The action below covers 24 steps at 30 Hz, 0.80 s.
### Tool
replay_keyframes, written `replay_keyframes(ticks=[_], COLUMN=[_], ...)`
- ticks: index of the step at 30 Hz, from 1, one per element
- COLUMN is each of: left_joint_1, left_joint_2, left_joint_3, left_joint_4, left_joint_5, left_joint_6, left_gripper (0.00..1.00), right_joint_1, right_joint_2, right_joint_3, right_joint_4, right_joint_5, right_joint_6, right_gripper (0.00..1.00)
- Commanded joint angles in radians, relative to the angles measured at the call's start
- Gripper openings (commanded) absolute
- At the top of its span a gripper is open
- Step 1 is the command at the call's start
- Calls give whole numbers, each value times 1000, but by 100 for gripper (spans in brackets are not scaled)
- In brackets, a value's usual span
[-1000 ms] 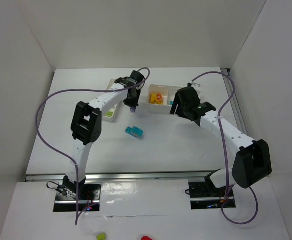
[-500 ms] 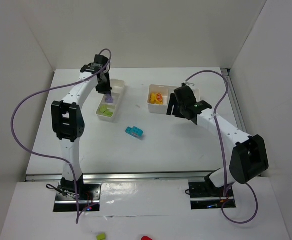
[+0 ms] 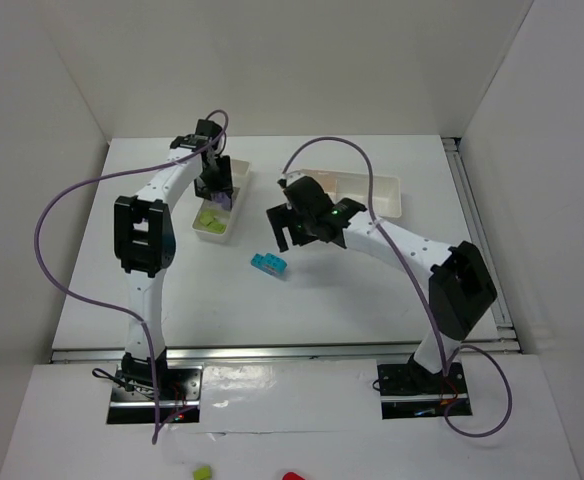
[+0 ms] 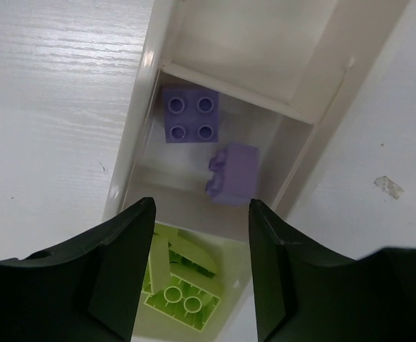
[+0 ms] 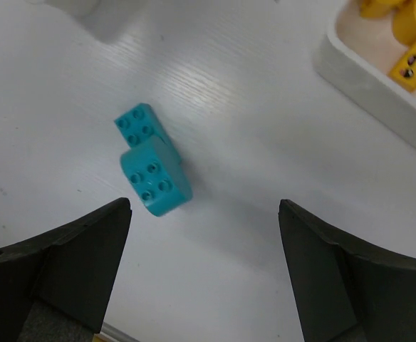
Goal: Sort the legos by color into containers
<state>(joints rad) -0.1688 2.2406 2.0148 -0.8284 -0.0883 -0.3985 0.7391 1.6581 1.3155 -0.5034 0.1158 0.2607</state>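
Observation:
The right gripper moves back down toward the cyan legos next, then turns its fingers astride the raised rounded one (image 3: 275,265) (image 5: 156,177).
Two joined cyan legos (image 3: 269,263) lie on the table between the trays; they also show in the right wrist view (image 5: 153,171). My right gripper (image 3: 284,235) hovers open and empty just above and right of them (image 5: 204,205). My left gripper (image 3: 217,190) is open and empty over the left white tray (image 3: 240,222). In the left wrist view (image 4: 201,208), two purple legos (image 4: 233,174) lie in the tray's middle compartment and pale green legos (image 4: 183,281) in the nearer one. Yellow legos (image 5: 407,28) sit in the right tray (image 5: 365,68).
The right tray (image 3: 382,190) stands at the back, partly under my right arm. White enclosure walls stand at left, back and right. Purple cables loop over both arms. A green piece (image 3: 202,470) and a red piece (image 3: 292,477) lie on the front ledge.
My left gripper carried a purple lego from the table's middle to the left tray and let it go there. My right arm swung left from the right tray to above the cyan legos.

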Motion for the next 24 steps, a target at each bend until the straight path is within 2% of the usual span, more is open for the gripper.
replay_keyframes(ticks=[1,4,7,11,18,22,24], left_joint_1=[6,6,6,29,110,120,120], left_joint_2=[-48,-82,-95,-177,-251,-277,-288], left_joint_3=[21,47,90,70,-34,-68,-68], left_joint_4=[-2,-11,-37,-49,-29,-9,-9], left_joint_5=[5,48,48,48,61,84,84], left_joint_6=[-11,-11,-11,-11,-11,-20,-20], left_gripper=[65,69,69,69,69,69,69], right_joint_1=[49,74,85,103,112,112,112], right_joint_2=[51,127,181,233,295,304,295], right_joint_3=[122,195,252,271,262,197,170], right_joint_4=[-38,-38,-66,-76,-156,-106,-66], right_joint_5=[10,-59,-68,-68,-181,-182,-171], right_joint_6=[-97,-156,-181,-199,-281,-281,-281], right_gripper=[92,92,92,92,92,89,81])
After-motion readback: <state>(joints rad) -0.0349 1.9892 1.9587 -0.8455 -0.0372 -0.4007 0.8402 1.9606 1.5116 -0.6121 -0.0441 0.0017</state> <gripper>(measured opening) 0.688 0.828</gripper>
